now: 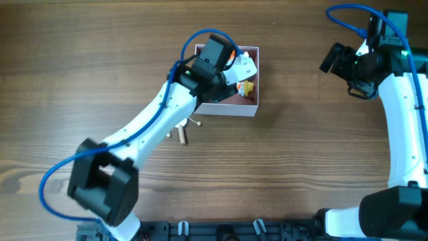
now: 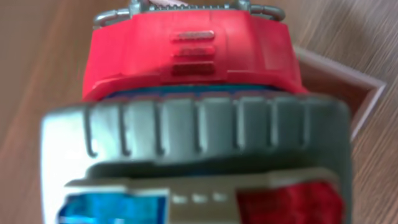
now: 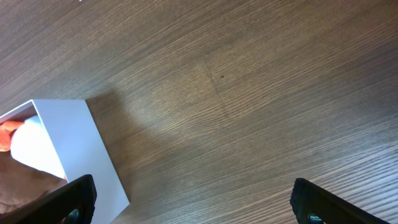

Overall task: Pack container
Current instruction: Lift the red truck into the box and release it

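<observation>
The red, grey and blue toy will be released on the container's pink bottom by the container's near side point(image 1: 237, 100), where there is bare room, so I will move my left gripper down.
The container point(image 1: 231, 110), a square box with white walls and a pink inside, sits at the table's upper middle. My left gripper point(image 1: 229, 65) hangs over it, shut on a red, grey and blue toy point(image 2: 193, 81) that fills the left wrist view and hides the fingers. A corner of the container point(image 2: 368, 92) shows behind the toy. A white toy point(image 1: 247, 65) and a small yellow toy point(image 1: 248, 88) lie in the box. My right gripper point(image 1: 332, 59) is open and empty to the right of the box. Its fingers point(image 3: 193, 199) frame bare wood, with the container's white wall point(image 3: 84, 149) at the left.
A few small wooden pegs point(image 1: 182, 132) lie on the table just below the container's left corner. The table is dark wood grain. The right arm's base stands at the right edge point(image 1: 401, 134).
</observation>
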`<state>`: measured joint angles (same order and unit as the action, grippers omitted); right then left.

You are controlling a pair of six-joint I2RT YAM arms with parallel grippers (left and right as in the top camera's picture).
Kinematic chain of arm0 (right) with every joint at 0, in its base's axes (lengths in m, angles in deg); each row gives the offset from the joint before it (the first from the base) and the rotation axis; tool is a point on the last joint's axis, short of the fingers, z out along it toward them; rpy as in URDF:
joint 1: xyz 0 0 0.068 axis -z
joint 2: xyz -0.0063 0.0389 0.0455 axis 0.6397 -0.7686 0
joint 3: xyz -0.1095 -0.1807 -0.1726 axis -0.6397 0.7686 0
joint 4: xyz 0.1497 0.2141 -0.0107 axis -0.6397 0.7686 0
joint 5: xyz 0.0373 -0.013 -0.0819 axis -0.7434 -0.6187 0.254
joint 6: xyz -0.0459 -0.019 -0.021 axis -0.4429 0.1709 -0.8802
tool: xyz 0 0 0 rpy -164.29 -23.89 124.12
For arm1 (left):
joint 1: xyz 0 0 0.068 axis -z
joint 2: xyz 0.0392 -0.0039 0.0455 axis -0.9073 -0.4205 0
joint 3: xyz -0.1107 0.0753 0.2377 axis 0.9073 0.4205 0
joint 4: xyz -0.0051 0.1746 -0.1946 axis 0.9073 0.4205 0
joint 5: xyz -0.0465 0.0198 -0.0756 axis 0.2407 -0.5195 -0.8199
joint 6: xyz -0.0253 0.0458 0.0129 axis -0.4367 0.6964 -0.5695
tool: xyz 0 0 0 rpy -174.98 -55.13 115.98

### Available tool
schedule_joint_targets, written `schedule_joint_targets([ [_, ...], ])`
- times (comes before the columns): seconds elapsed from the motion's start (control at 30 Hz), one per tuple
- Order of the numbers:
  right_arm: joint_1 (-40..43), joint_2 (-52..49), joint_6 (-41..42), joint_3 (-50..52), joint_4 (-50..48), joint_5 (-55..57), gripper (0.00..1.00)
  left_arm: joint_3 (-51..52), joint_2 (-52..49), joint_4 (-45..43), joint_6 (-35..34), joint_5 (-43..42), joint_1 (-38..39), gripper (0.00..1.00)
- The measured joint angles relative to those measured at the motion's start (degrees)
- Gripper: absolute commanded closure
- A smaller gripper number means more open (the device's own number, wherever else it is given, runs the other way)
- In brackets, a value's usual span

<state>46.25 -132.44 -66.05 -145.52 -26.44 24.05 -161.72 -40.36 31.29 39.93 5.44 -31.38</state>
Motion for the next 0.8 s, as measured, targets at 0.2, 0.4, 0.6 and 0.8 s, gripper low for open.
schedule_joint_targets([
  [0.2, 0.0, 0.0, 0.0, 0.0, 0.0, 0.0, 0.0, 0.0, -3.8, 0.1, 2.7, 0.0, 0.0, 0.78],
  [0.4, 0.0, 0.0, 0.0, 0.0, 0.0, 0.0, 0.0, 0.0, -4.0, -0.1, 4.0, 0.0, 0.0, 0.62],
  [0.6, 0.0, 0.0, 0.0, 0.0, 0.0, 0.0, 0.0, 0.0, -4.0, -0.1, 4.2, -0.9, 0.1, 0.62],
  [0.8, 0.0, 0.0, 0.0, 0.0, 0.0, 0.0, 0.0, 0.0, -4.0, 2.1, 4.2, -3.3, 0.7, 0.64],
])
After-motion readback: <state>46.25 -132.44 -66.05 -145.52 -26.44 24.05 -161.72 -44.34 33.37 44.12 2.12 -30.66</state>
